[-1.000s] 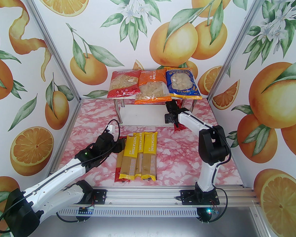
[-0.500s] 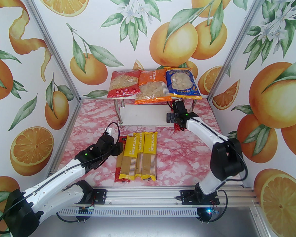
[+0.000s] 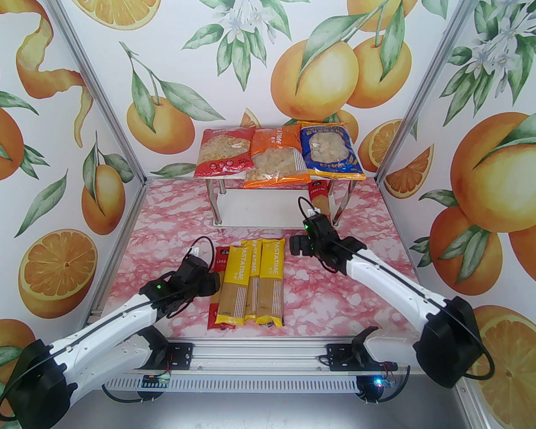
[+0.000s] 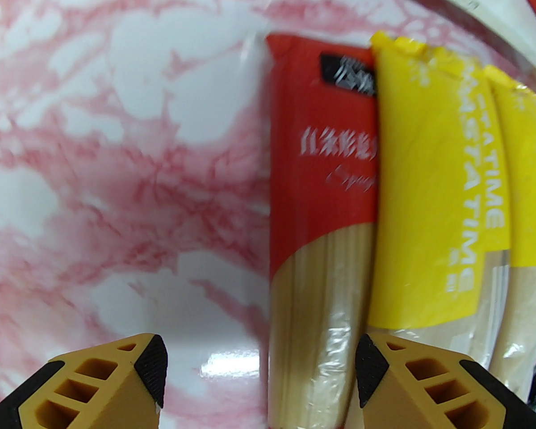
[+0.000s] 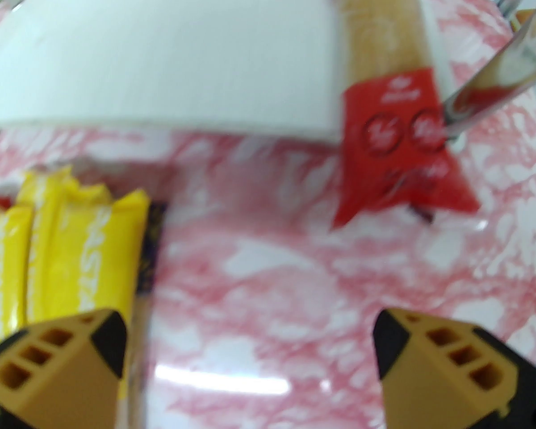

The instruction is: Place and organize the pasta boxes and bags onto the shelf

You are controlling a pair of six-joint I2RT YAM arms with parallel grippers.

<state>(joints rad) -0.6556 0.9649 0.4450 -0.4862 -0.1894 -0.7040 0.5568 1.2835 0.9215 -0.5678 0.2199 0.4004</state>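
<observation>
My left gripper comes down around the exposed long edge of the red pack next and closes there, because yellow packs lie over its other side.
The shelf [image 3: 259, 204] stands at the back. Its top board carries a red bag [image 3: 223, 152], an orange bag [image 3: 274, 159] and a blue bag [image 3: 331, 150]. One red spaghetti pack [image 3: 318, 195] lies on the right of the lower board [image 5: 161, 60], its end [image 5: 393, 172] overhanging the front edge. Three yellow packs [image 3: 252, 279] lie mid-table, over another red pack [image 4: 321, 186] at their left and a dark pack [image 5: 149, 239] at their right. My left gripper [image 4: 261, 373] is open beside that red pack. My right gripper [image 5: 250, 364] is open, above bare table between the stack and the shelf.
The pink marbled tabletop [image 3: 169, 221] is walled by orange-print panels on three sides. Thin chrome legs [image 3: 216, 206] hold up the shelf, one [image 5: 487, 78] right beside the shelved red pack. Bare table lies to the left and right of the stack.
My right arm has drawn back from the shelf toward the stack, uncovering the red pack on the lower board. My left gripper has slid a little nearer and widened slightly.
</observation>
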